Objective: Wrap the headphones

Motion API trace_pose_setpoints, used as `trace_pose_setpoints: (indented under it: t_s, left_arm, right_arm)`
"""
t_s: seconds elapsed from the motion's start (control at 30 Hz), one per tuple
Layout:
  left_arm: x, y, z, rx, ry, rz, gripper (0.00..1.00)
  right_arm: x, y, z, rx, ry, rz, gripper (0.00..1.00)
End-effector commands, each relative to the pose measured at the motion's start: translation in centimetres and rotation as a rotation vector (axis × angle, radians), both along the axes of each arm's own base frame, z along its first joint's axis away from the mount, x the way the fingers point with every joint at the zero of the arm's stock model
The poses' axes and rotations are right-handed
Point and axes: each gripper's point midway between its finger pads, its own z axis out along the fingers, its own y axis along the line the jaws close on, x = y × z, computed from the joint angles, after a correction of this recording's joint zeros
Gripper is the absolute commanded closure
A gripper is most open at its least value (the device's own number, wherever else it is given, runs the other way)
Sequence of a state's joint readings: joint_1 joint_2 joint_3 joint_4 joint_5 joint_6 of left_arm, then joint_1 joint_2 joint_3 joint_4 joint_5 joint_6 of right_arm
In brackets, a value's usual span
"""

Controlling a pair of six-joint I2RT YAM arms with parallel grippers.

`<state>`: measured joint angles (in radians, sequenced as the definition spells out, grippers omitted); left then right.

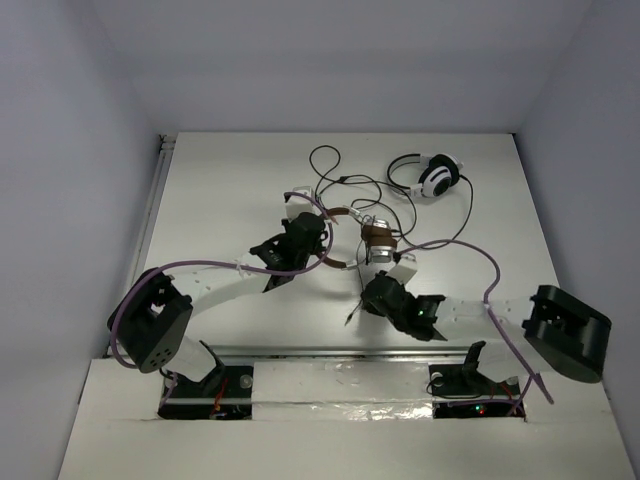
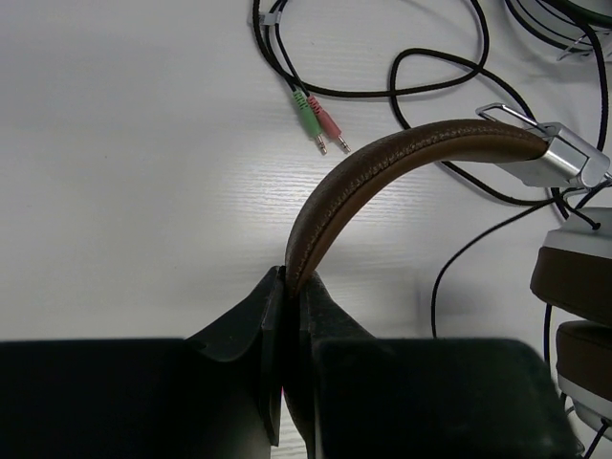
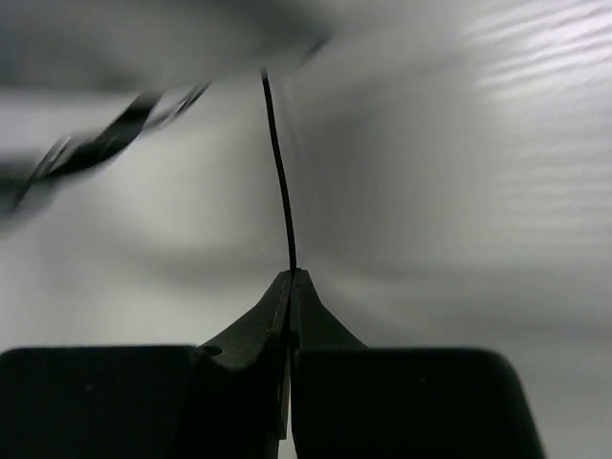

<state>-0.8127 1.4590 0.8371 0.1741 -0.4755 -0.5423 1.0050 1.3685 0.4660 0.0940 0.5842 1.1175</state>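
Observation:
My left gripper lowers the headband (image 2: 382,167) onto the bare tabletop short of the plugs next and releases it, since that patch is clear of the far cable loops.
The headphones (image 1: 377,243) lie mid-table, with brown headband (image 2: 382,167), silver ear cup hinge (image 2: 564,158) and brown ear pads (image 2: 579,287). My left gripper (image 1: 316,238) (image 2: 292,277) is shut on the headband, the brown strip pinched edge-on between its jaws. The thin black cable (image 3: 279,153) rises straight from my right gripper (image 3: 292,274), which is shut on it just in front of the ear cups (image 1: 380,288). Looser cable loops (image 1: 325,175) trail across the far table. Its green and pink plugs (image 2: 320,120) rest on the table beyond the headband.
White-and-black headphones (image 1: 437,176) sit at the back right, their own cable looping towards the brown pair. White walls close the table on the left, back and right. The right wrist background is blurred.

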Motion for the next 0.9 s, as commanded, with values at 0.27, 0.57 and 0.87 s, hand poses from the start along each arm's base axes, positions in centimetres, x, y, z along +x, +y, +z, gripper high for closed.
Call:
trace_pose_setpoints:
  t_s: [0.27,0.57,0.87]
  left_arm:
    - [2.5,-0.6,5.2,-0.082,-0.116,0.034,1.00]
    - [0.8,-0.7,2.4,-0.058,-0.067,0.003,1.00]
    - [-2.5,-3.2,0.4,-0.025,-0.036,-0.050,1.00]
  right_arm:
    - [-7.6,6.8,9.6,0.281,-0.048,0.405,1.00]
    - [-5.9,6.2,21.4,0.485,-0.314,0.361,1.00]
    - [-1.1,5.2,25.8,0.475,-0.469,0.145,1.00]
